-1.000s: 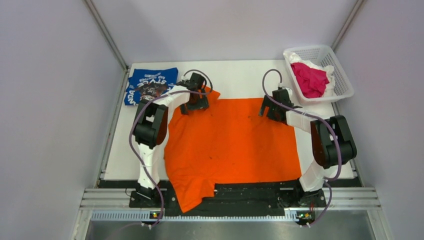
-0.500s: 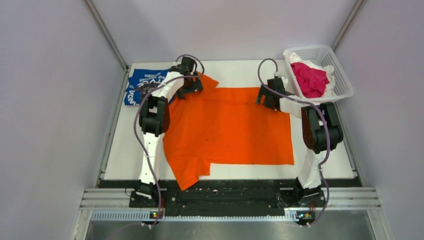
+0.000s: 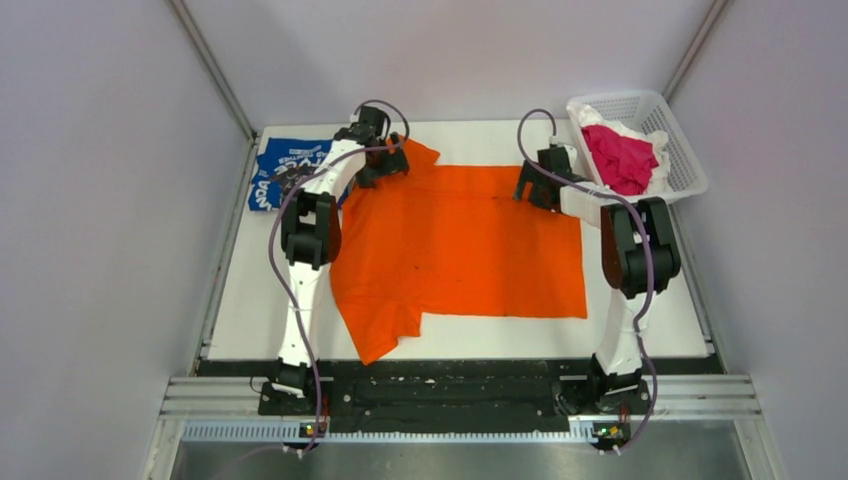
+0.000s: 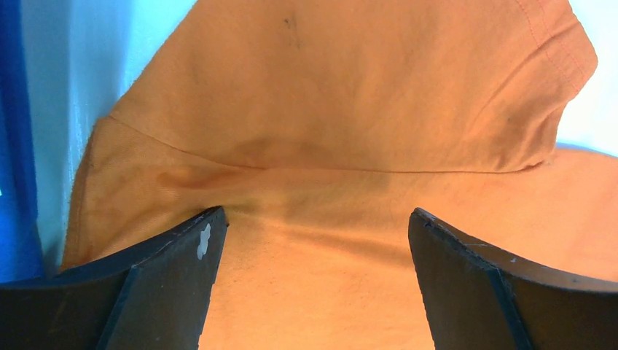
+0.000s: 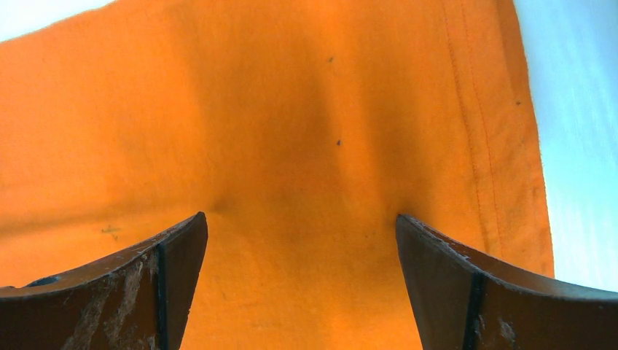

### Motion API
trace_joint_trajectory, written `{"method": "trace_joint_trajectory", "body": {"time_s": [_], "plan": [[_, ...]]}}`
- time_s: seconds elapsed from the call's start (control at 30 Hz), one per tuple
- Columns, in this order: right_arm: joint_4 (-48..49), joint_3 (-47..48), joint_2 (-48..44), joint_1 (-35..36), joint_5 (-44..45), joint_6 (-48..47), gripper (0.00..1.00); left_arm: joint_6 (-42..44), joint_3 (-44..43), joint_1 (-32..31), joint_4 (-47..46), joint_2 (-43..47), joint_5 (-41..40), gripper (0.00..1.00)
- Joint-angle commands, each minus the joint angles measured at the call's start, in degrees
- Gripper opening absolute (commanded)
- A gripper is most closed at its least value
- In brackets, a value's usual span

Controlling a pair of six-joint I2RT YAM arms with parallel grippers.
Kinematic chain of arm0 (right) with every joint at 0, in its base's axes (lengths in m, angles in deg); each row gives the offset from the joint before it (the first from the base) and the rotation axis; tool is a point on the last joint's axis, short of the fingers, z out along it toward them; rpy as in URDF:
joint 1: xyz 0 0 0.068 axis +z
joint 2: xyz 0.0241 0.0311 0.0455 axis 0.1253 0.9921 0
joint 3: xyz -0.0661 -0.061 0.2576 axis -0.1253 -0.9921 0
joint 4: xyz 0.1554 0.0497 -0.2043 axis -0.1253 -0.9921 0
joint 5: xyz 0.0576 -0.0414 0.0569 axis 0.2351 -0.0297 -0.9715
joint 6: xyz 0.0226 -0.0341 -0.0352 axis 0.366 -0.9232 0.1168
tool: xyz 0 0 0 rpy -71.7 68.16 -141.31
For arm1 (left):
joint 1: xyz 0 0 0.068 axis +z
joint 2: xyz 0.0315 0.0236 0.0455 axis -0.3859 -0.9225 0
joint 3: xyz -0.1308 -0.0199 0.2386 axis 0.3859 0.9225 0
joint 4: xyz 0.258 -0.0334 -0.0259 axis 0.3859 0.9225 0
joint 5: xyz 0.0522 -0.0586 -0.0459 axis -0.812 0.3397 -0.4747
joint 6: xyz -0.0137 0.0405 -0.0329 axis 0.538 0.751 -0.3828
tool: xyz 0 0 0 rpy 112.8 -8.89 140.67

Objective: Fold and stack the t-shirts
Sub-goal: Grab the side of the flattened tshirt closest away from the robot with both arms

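My left gripper moves back across the orange t-shirt [image 3: 470,240] and down onto the end of the near sleeve next, because that sleeve sticks out toward the table's front edge.
The orange t-shirt [image 3: 470,240] lies spread flat on the white table [image 3: 250,300], one sleeve [image 3: 380,330] near the front edge. The blue t-shirt [image 3: 290,170] lies folded at the far left. My left gripper [image 3: 385,168] is open over the orange shirt's far left corner by the other sleeve; in the left wrist view [image 4: 315,219] its jaws stand wide apart over the orange cloth [image 4: 350,95], with blue cloth [image 4: 11,146] at the left edge. My right gripper [image 3: 530,190] is open over the far right corner; in the right wrist view [image 5: 301,219] the hem [image 5: 495,146] runs on the right.
A white mesh basket [image 3: 690,170] with pink cloth [image 3: 620,160] and white cloth stands at the far right corner. Grey walls close in the table on the left, right and back. The black arm rail [image 3: 480,390] runs along the front edge.
Both arms have stretched toward the far edge and dragged the orange shirt with them. It no longer hangs over the front rail and now lies wholly on the table.
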Motion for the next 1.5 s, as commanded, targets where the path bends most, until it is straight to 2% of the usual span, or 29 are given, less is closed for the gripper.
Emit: {"method": "trace_joint_trajectory", "body": {"time_s": [0.0, 0.1, 0.27, 0.5, 0.6, 0.77, 0.9, 1.0, 1.17, 1.27, 1.47], "plan": [[-3.80, -0.88, -5.80, -0.34, -1.75, -2.36, 0.99, 1.59, -0.83, -0.45, -1.28, 4.86, 2.00, 0.99], [-4.03, -4.82, -13.45, 0.16, -1.74, -1.73, 0.99, 2.25, 4.80, -2.25, -1.60, 11.71, -0.72, 0.99], [-3.60, -16.40, -26.37, 0.11, -0.40, 2.97, 0.99, 1.31, 22.82, -6.63, -2.66, 28.59, -5.04, 0.99], [-3.06, -30.17, -40.44, -2.56, 2.43, 13.17, 0.99, -7.05, 55.91, -14.31, -4.06, 52.87, -10.57, 0.99], [-3.06, -32.02, -43.51, -3.54, 2.54, 14.46, 0.99, -12.12, 66.55, -18.87, 0.26, 61.66, -13.91, 0.99], [-2.96, -34.01, -47.37, -3.87, 3.15, 14.07, 0.99, -21.30, 80.82, -27.70, 7.60, 73.35, -12.61, 0.99], [-3.30, -34.60, -48.57, -4.12, 3.44, 14.33, 0.99, -29.38, 86.71, -34.61, 15.24, 76.88, -11.28, 0.96], [-3.49, -34.85, -48.92, -4.20, 3.73, 14.44, 0.99, -34.16, 90.51, -37.48, 18.15, 79.67, -10.36, 0.89], [-3.46, -34.87, -48.91, -4.22, 3.94, 14.41, 0.99, -33.08, 94.79, -37.74, 11.69, 81.63, -7.85, 0.74], [-3.58, -35.04, -48.96, -4.18, 4.22, 14.57, 0.99, -31.28, 94.38, -37.74, 8.29, 78.86, -7.39, 0.65], [-3.75, -35.93, -50.26, -4.30, 5.96, 16.32, 0.99, -28.33, 93.79, -37.74, 4.67, 71.83, -6.98, 0.55]]}}
